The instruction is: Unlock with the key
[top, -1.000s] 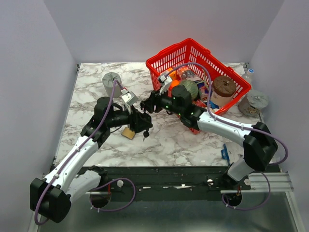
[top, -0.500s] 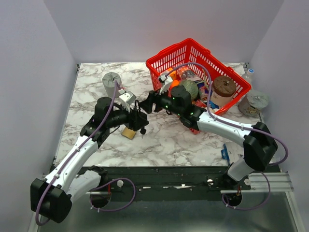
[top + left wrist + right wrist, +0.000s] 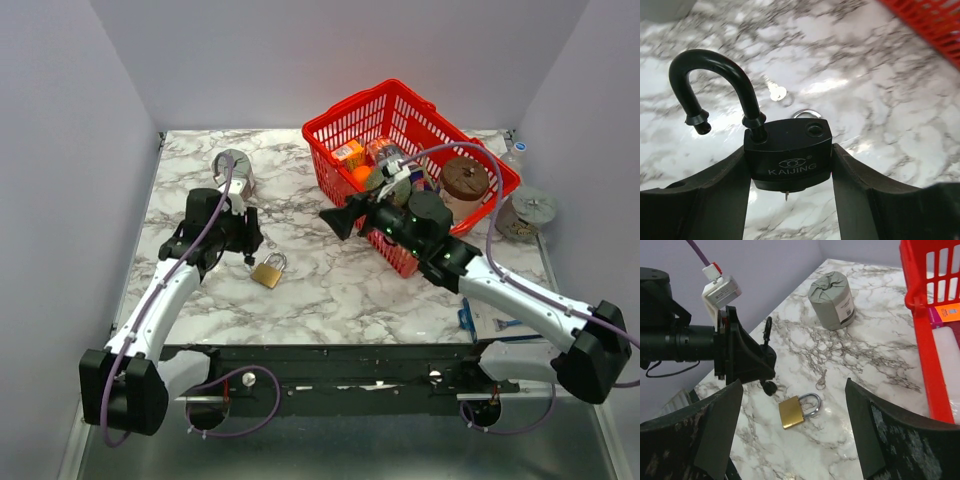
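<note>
Next, my left gripper first moves down and to the left in the top view to release the black padlock (image 3: 788, 155) on empty marble. The padlock's shackle already stands open.
My left gripper (image 3: 248, 236) (image 3: 789, 150) is shut on the body of a black padlock (image 3: 788, 155) (image 3: 767, 340), held above the table. Its shackle (image 3: 715, 80) stands swung open with one end free. The key hangs from the padlock's underside. Its black head (image 3: 769, 388) shows in the right wrist view, and only a thin metal sliver (image 3: 786, 196) shows in the left wrist view. My right gripper (image 3: 340, 218) (image 3: 794, 385) is wide open with nothing in it, a short way right of the padlock and facing it.
A brass padlock (image 3: 267, 270) (image 3: 795, 410) lies on the marble table under the left gripper, with a small plain silver key (image 3: 821, 379) (image 3: 776, 92) beside it. A grey roll (image 3: 232, 170) stands at the back left. A full red basket (image 3: 350, 105) sits to the right.
The two grippers have drawn apart. My left arm swung back left with the black padlock. My right gripper let go at the padlock, opened wide and pulled back right.
</note>
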Controlling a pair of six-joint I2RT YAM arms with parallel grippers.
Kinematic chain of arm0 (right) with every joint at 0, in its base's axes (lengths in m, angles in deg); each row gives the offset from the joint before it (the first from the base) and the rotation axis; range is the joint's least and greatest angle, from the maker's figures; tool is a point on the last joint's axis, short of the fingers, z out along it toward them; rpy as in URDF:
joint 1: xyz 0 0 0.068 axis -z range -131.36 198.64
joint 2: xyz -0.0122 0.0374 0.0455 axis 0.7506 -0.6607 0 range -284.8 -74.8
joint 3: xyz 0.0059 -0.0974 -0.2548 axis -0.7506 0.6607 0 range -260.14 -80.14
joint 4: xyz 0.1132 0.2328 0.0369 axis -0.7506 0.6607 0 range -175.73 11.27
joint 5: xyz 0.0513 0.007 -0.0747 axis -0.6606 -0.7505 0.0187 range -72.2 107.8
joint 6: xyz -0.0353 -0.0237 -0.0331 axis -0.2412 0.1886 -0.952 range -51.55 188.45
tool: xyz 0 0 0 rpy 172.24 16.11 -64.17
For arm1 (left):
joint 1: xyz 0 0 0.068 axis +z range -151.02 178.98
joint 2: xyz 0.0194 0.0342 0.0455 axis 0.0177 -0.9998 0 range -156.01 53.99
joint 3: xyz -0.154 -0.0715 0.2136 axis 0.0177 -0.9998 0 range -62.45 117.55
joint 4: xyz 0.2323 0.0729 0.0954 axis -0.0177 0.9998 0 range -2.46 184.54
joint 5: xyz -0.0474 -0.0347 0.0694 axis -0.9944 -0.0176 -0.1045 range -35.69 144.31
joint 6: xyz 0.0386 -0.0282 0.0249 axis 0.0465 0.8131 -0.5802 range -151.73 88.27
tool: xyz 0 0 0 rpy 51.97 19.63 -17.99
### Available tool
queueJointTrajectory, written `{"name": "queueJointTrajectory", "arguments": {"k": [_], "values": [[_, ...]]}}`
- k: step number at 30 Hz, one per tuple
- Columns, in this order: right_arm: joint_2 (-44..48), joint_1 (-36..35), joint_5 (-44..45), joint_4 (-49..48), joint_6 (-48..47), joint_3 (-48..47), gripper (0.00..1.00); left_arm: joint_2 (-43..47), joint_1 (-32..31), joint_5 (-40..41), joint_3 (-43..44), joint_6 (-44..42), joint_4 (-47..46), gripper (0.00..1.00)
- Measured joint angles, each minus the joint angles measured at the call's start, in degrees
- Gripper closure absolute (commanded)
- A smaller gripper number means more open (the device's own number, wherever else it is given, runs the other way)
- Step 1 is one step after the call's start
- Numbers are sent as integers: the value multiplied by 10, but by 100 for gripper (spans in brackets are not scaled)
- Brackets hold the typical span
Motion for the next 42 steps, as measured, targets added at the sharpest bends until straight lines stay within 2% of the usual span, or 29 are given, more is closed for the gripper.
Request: {"name": "queueJointTrajectory", "arguments": {"k": [3,7,17,25,34,35,40,41,42], "values": [[35,5,9,3,-7,32,8,-23,25,34,11,-10,25,100],[76,12,13,5,-14,70,7,-101,80,71,50,-20,76,100],[134,25,10,8,-25,115,7,-294,173,108,170,-32,165,100],[158,25,-7,10,-27,127,7,-457,201,117,292,-48,198,100],[167,25,-7,12,-40,138,7,-523,206,146,355,-76,214,100],[165,25,-7,12,-42,139,7,-532,206,151,365,-80,217,94],[147,24,-10,2,-50,141,7,-546,206,162,386,-97,221,80],[143,24,-12,1,-50,141,7,-548,206,164,389,-100,221,71],[140,24,-14,1,-51,141,7,-548,206,166,390,-103,221,67]]}}
